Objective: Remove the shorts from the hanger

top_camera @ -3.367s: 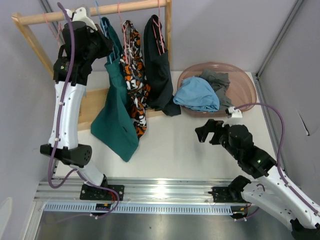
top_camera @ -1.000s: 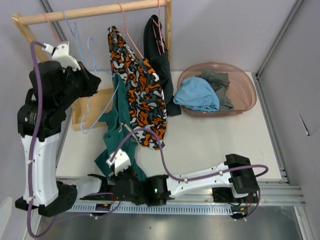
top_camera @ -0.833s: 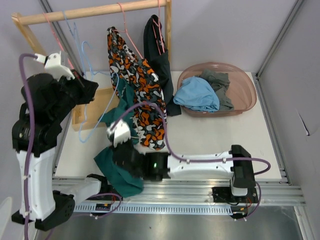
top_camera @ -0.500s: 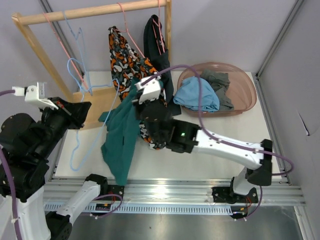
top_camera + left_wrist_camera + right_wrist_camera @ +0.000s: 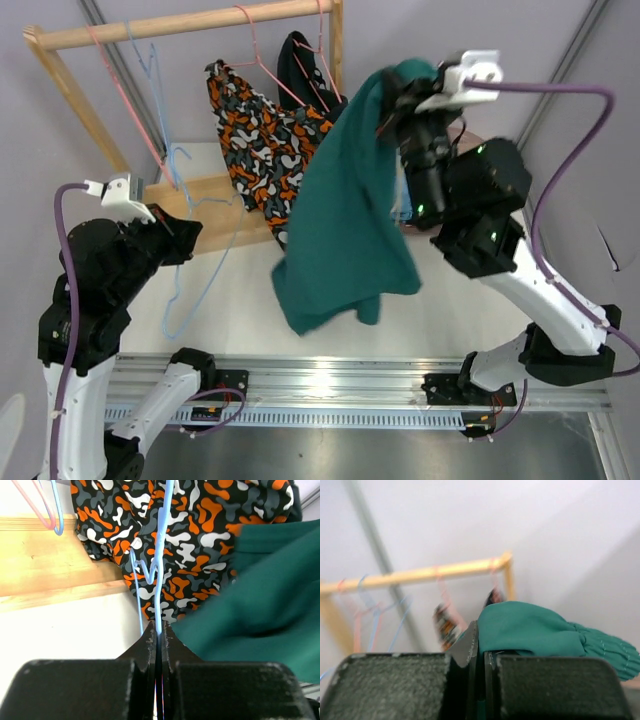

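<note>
The teal shorts [image 5: 345,220] are off the hanger. They go outward and toward the right in the top view next, then down into the basket, where my right gripper releases them.
The dark teal shorts [image 5: 345,220] hang in the air from my right gripper [image 5: 398,95], which is raised high at the back right and shut on their waistband [image 5: 535,630]. They are off the hanger. My left gripper [image 5: 183,232] is shut on the thin wire of a bare light blue hanger [image 5: 178,270], seen running up from the closed fingertips in the left wrist view [image 5: 162,555]. The orange-black-white patterned shorts [image 5: 260,130] and the black shorts [image 5: 300,60] hang on pink hangers from the wooden rail [image 5: 190,22]. The grey and light blue shorts are hidden behind the right arm.
Bare pink and blue hangers [image 5: 135,95] hang at the rail's left end. The rack's wooden base [image 5: 225,215] lies on the white table. The right arm and the teal cloth cover the back right of the table.
My right arm has taken the teal shorts off the rack and lifted them high at the back right. The left arm moved down and away from the rail, still holding the blue hanger.
</note>
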Controlling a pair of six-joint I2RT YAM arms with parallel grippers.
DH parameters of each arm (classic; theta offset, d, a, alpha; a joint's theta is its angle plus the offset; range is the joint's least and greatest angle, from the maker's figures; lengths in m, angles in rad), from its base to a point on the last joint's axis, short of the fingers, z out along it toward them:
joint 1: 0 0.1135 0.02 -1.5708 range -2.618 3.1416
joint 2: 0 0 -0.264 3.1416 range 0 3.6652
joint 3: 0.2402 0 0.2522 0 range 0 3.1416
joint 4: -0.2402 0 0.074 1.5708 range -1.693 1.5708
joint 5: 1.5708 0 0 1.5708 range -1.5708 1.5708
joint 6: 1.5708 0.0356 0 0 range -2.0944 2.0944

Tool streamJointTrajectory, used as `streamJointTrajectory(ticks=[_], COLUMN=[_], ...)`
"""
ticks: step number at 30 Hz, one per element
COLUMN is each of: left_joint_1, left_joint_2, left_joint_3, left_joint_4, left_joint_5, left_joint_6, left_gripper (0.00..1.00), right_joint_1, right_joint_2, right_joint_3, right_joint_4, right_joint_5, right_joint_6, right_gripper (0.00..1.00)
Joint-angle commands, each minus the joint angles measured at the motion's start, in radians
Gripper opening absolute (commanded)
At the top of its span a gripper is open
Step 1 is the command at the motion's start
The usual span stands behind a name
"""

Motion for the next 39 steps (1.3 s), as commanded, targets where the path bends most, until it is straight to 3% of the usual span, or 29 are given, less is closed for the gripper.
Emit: streamJointTrajectory(ticks=[1, 6, 11, 17, 23, 29, 32, 33, 34, 35, 36, 39], left_joint_1=[-0.004, -0.004, -0.004, -0.004, -0.004, -0.004, -0.004, -0.004, -0.004, -0.004, -0.004, -0.004], left_joint_2=[-0.02, -0.027, -0.026, -0.01, 0.012, 0.101, 0.176, 0.216, 0.239, 0.264, 0.29, 0.403], left_joint_3=[-0.017, -0.059, -0.088, -0.116, -0.125, -0.041, 0.079, 0.103, 0.143, 0.198, 0.225, 0.376], left_joint_4=[0.068, 0.089, 0.122, 0.142, 0.183, 0.215, 0.223, 0.229, 0.231, 0.227, 0.218, 0.191], left_joint_5=[-0.016, -0.02, -0.013, -0.02, -0.021, -0.053, -0.055, -0.055, -0.053, -0.052, -0.053, -0.061], left_joint_6=[0.033, 0.056, 0.076, 0.099, 0.09, 0.096, 0.101, 0.102, 0.105, 0.11, 0.113, 0.133], left_gripper=[0.0, 0.0, 0.0, 0.0, 0.0, 0.0, 0.0, 0.0, 0.0, 0.0, 0.0, 0.0], right_joint_1=[-0.165, -0.38, -0.549, -0.731, -0.891, -0.904, -0.919, -0.931, -0.943, -0.96, -0.963, -0.939], right_joint_2=[0.054, 0.193, 0.296, 0.287, 0.232, 0.15, 0.152, 0.182, 0.204, 0.224, 0.251, 0.22], right_joint_3=[0.178, 0.381, 0.533, 0.476, 0.237, -0.286, -0.491, -0.519, -0.539, -0.573, -0.591, -0.743], right_joint_4=[-0.013, -0.127, -0.119, -0.082, -0.067, 0.118, 0.093, 0.058, 0.019, -0.049, -0.088, -0.115], right_joint_5=[-0.124, -0.238, -0.267, -0.318, -0.408, -0.416, -0.443, -0.477, -0.514, -0.548, -0.59, -0.628], right_joint_6=[-0.073, -0.01, -0.048, 0.039, 0.251, 0.407, 0.528, 0.567, 0.604, 0.639, 0.688, 0.771], right_gripper=[0.0, 0.0, 0.0, 0.0, 0.0, 0.0, 0.01, 0.12, 0.6, 0.87, 0.99, 0.99])
